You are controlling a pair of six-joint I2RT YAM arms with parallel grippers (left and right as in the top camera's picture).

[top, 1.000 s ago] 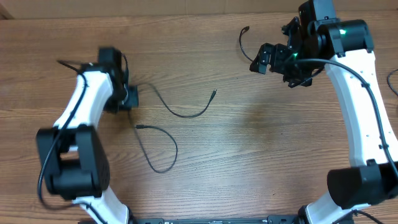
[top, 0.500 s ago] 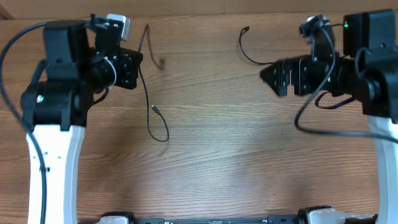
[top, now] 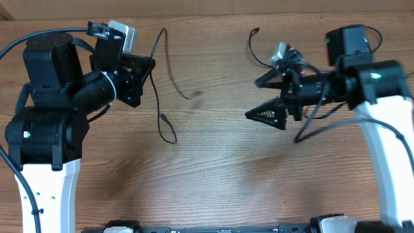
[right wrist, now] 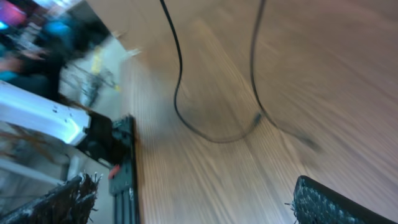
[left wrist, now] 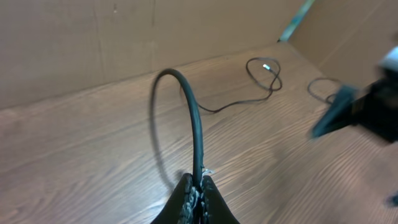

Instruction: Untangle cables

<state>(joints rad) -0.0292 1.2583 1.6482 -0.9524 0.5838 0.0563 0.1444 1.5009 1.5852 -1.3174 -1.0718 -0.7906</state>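
Observation:
Both strands of the thin black cable point(top: 174, 138) hang ahead of my right gripper, so I should lower it toward my left gripper next and bring its open fingers around them.
My left gripper point(top: 146, 65) is shut on a thin black cable point(top: 174, 138) and holds it up over the table's back left. That cable point(left wrist: 198, 134) rises from the closed tips point(left wrist: 198, 186) in an arch and falls away. Its lower loop and plug hang near the wood, and a blurred strand point(top: 178, 81) swings beside it. A second thin cable point(top: 251, 44) lies at the back centre; its silver-tipped end point(left wrist: 266, 66) shows in the left wrist view. My right gripper point(top: 265, 97) points left, wide open, with nothing between its fingers point(right wrist: 336, 202). Hanging cable strands point(right wrist: 177, 93) show ahead of it.
The wooden table point(top: 259, 175) runs under both arms. The thicker black arm cable point(top: 317, 120) loops below the right wrist. Cardboard walls point(left wrist: 74, 43) stand behind the table. The arm mounts' black rail point(right wrist: 121, 168) lies along the front edge.
The left gripper has risen and lifted its cable off the wood, so the loop now dangles. The right arm has swung round to point left, staying open.

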